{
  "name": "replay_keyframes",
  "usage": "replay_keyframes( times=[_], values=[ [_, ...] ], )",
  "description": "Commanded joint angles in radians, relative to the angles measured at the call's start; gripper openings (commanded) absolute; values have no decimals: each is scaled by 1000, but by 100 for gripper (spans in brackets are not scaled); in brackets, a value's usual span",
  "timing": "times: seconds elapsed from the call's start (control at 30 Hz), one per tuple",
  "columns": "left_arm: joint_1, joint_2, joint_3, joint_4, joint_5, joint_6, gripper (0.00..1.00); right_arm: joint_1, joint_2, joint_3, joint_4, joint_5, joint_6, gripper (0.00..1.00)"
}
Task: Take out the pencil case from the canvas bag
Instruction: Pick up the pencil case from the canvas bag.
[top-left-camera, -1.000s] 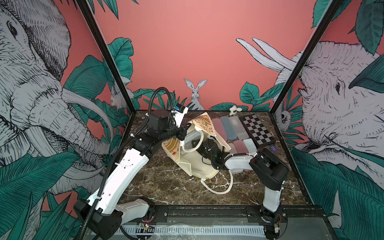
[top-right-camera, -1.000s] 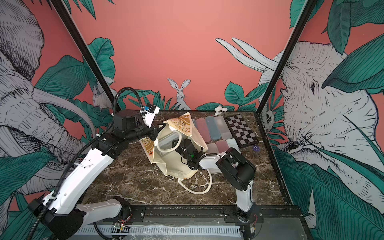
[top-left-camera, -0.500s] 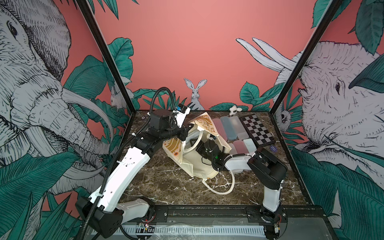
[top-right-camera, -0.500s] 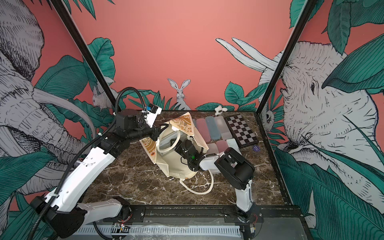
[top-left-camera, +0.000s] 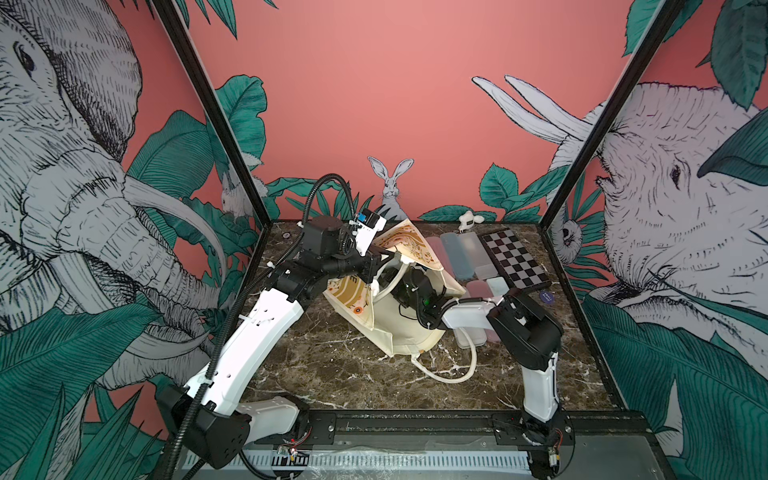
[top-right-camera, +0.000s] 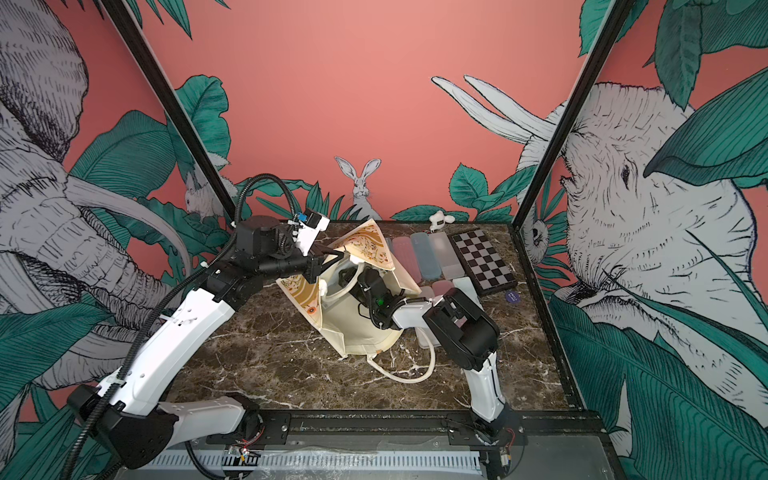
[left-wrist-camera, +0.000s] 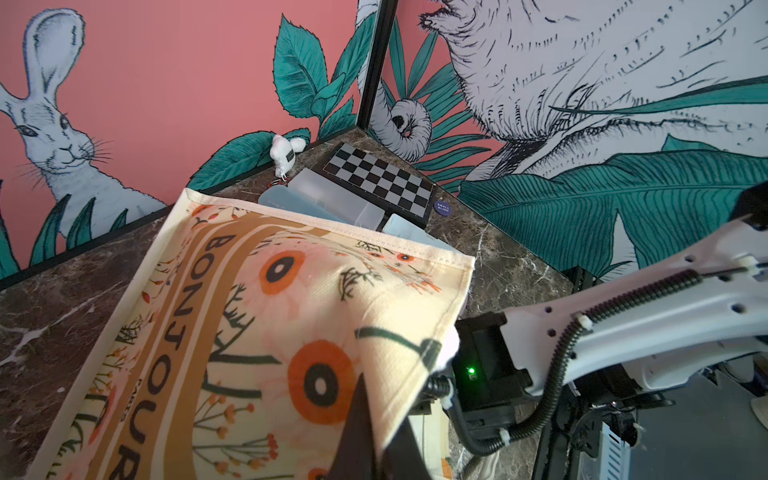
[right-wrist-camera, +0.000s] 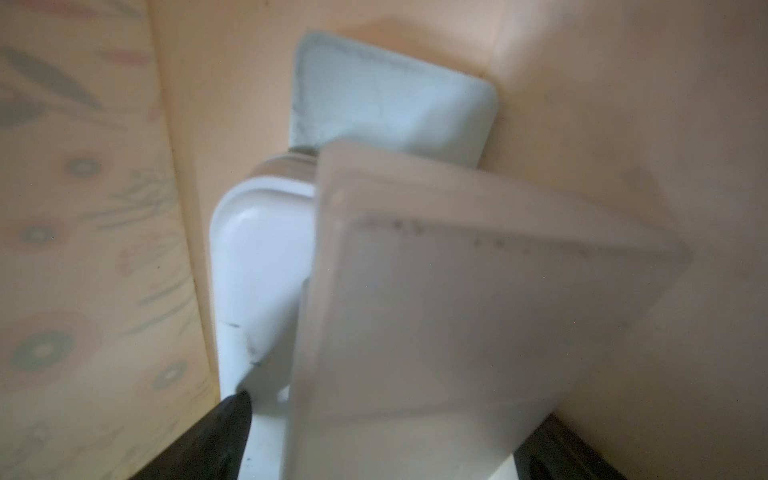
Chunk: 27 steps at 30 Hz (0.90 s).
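Note:
My right gripper will next move a little further onto the frosted pencil case and close its fingers across it, because the case already stands between them.
The cream canvas bag (top-left-camera: 399, 332) (top-right-camera: 357, 332) lies on its side on the marble table, mouth towards the front. My left gripper (top-left-camera: 376, 259) (left-wrist-camera: 374, 453) is shut on the printed upper panel (left-wrist-camera: 249, 332) at the rim and holds the mouth up. My right gripper (top-left-camera: 395, 282) (right-wrist-camera: 395, 436) reaches inside the bag, open wide. In the right wrist view a frosted pencil case (right-wrist-camera: 478, 311) stands between its fingers, with a gap at one fingertip (right-wrist-camera: 232, 415). A white case (right-wrist-camera: 257, 257) lies beside it and a pale blue case (right-wrist-camera: 386, 104) lies deeper in.
Several pastel pencil cases (top-left-camera: 457, 253) lie in a row at the back right, beside a chessboard (top-left-camera: 515, 259). A small white plush (top-left-camera: 467, 220) sits by the back wall, a purple disc (top-left-camera: 546, 297) near the board. One bag handle (top-left-camera: 457, 374) loops onto the table in front.
My right gripper's jaws have spread wider inside the bag and it has pushed slightly deeper. My left gripper has kept hold of the rim and shifted a little.

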Motion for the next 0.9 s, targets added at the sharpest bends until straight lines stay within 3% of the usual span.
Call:
replay_keyframes(
  times=[0.0,0.27,0.43,0.67,0.87],
  values=[
    [-4,-23,59,60,159,19,0,-29,35,54,-40,1,156,98],
    [-4,-11,63,40,207,27,0,-49,74,179,-240,-13,172,98],
    [-5,-19,64,14,121,41,0,-58,100,131,-50,-31,186,98],
    [-4,-33,57,6,-72,41,0,-58,81,46,148,-49,144,83],
    [-5,-39,47,7,-162,41,0,-59,39,-5,212,-56,87,76]
  ],
)
